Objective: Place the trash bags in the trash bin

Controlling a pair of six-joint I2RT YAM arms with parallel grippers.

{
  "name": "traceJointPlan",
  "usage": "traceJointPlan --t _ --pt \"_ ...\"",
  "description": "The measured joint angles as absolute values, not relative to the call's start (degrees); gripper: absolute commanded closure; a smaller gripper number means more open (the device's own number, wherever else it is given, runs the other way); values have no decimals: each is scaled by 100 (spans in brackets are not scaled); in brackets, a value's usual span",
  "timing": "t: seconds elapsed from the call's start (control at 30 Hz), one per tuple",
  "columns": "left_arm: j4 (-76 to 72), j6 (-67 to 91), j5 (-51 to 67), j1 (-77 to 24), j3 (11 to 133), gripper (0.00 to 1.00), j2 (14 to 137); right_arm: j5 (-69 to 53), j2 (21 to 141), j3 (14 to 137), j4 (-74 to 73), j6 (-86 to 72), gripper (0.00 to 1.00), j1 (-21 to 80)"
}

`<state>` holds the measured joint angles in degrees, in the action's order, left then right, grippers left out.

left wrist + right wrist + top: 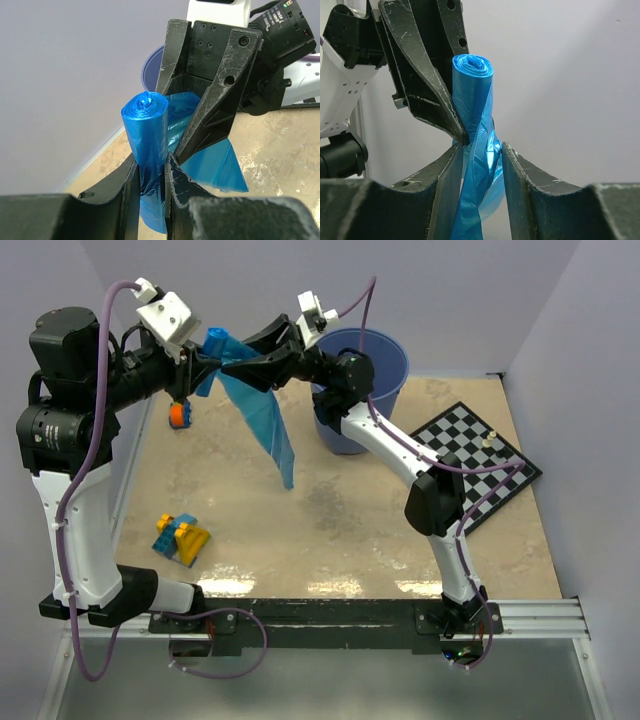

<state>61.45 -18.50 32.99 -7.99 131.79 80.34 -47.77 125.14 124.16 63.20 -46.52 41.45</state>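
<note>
My left gripper will next lower the roll (pixel 146 131) onto the bare tabletop next to the small orange object and let it go, because that spot is clear.
A roll of bright-blue trash bags (pixel 215 342) is held high above the table's back left, and one loose bag (pixel 266 418) hangs down from it. My left gripper (pixel 151 161) is shut on the roll (pixel 146 131). From the right, my right gripper (pixel 481 150) brackets the twisted hanging film (pixel 479 165) just under the roll (pixel 472 82); its jaws stand partly closed, with a gap still showing beside the film. The trash bin (pixel 388 358), a round blue bucket, stands at the back behind the right arm, which partly hides it.
A black-and-white chessboard (pixel 478 468) lies at the right with a small piece (pixel 488 438) on it. Toy blocks (pixel 180 537) sit at the front left. A small orange object (pixel 179 413) lies under the left arm. Grey walls close in the table.
</note>
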Motion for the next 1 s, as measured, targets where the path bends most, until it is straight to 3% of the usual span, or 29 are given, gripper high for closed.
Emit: traceJointPlan --t 0.3,0.5,0.63,0.9,0.97,1.0 --pt "6143 -1850 3347 -786 13179 100 8036 -4692 12532 12464 6088 -4506 61 4163" --pt "6195 -1846 3459 -788 13179 100 8036 -4569 12571 12549 5979 -4403 67 4187" --pt "6198 -1841 3503 -788 13179 100 8038 -4563 12665 12630 5953 -4344 62 4241" --pt "6198 -1798 3583 -788 13179 100 8034 -4737 12728 12608 6195 -4493 64 4283" --pt "6198 -1780 3621 -788 13179 100 8034 -4751 12728 12602 6267 -4552 68 4278" --pt "6195 -1769 3627 -788 13179 100 8034 -4753 12728 12602 6296 -4582 77 4276"
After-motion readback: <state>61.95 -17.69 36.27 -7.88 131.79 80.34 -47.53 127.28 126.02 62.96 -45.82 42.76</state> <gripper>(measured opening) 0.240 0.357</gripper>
